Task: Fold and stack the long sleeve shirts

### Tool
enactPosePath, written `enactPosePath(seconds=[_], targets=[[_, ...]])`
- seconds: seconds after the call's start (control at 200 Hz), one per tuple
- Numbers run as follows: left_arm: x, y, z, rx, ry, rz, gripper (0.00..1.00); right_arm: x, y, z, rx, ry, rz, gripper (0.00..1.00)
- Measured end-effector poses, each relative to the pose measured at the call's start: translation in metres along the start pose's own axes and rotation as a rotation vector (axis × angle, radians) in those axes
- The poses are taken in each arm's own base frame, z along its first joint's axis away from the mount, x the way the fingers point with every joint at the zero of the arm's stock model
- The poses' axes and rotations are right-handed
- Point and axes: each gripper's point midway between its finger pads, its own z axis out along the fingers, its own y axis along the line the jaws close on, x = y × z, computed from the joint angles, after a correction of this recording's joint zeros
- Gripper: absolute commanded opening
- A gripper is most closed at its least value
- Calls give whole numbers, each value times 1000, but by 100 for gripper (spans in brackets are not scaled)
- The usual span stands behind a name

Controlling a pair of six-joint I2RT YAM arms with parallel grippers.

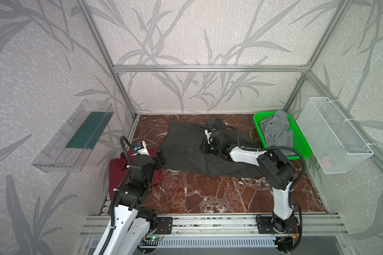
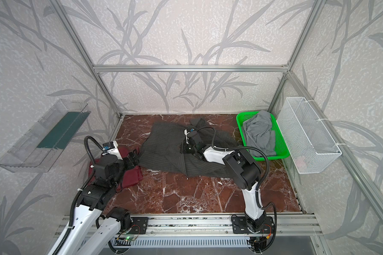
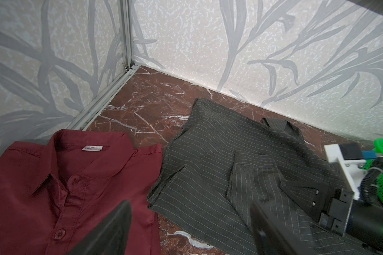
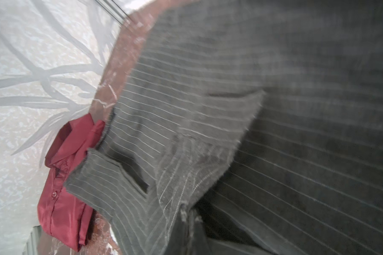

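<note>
My right gripper will next move left toward the striped shirt's near corner [image 1: 166, 166], which lies ahead of its fingertips beside the red shirt [image 1: 116, 169], and release the striped shirt's fold.
A charcoal-grey pinstriped shirt [image 1: 184, 150] [image 2: 161, 150] [image 3: 208, 165] [image 4: 296, 110] lies spread and partly folded across the back middle of the table. My right gripper [image 1: 202, 148] [image 2: 182, 148] [image 4: 190, 213] rests on top of it, shut on a pinched ridge of its fabric. A dark red collared shirt [image 1: 116, 169] [image 2: 132, 176] [image 3: 53, 176] [image 4: 60, 198] lies folded at the left edge, collar and buttons up. Above its right side, by the striped shirt's left edge, my left gripper [image 1: 161, 157] [image 2: 134, 156] [image 3: 189, 220] hovers open, holding nothing.
A green basket [image 1: 300, 138] [image 2: 280, 141] with a crumpled grey cloth [image 1: 274, 130] sits at the back right. A white wire basket [image 1: 334, 132] hangs on the right wall and a clear tray [image 1: 73, 134] on the left wall. Bare marble table [image 1: 208, 194] shows in front.
</note>
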Motion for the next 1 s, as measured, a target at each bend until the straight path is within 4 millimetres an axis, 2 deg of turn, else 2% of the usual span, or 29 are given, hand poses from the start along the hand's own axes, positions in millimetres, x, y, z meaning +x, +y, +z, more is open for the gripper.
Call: enactPosePath(seconds=[0.12,0.185,0.365,0.49,0.585,0.71,0.79,0.865,1.0], targets=[[0,0,0,0,0,0,84,-16,24,-10,53,-79,-95,0],[0,0,0,0,0,0,84,-19,28,-11,86,-106,-122,0],[0,0,0,1,1,1,84,-29,11,-18,247,-183,-172,0],[0,0,0,1,1,0,85,-45,10,-31,321,-254,-219,0],[0,0,0,1,0,1,85,-58,29,-34,323,-296,-277,0],[0,0,0,2,0,0,85,-71,74,-28,257,-343,-336,0],[0,0,-1,2,-2,-1,85,-60,95,-18,213,-332,-370,0],[0,0,-1,2,-3,-1,86,-40,107,0,175,-289,-396,1],[-1,0,-1,2,-3,-1,88,16,114,38,133,-169,-444,19]])
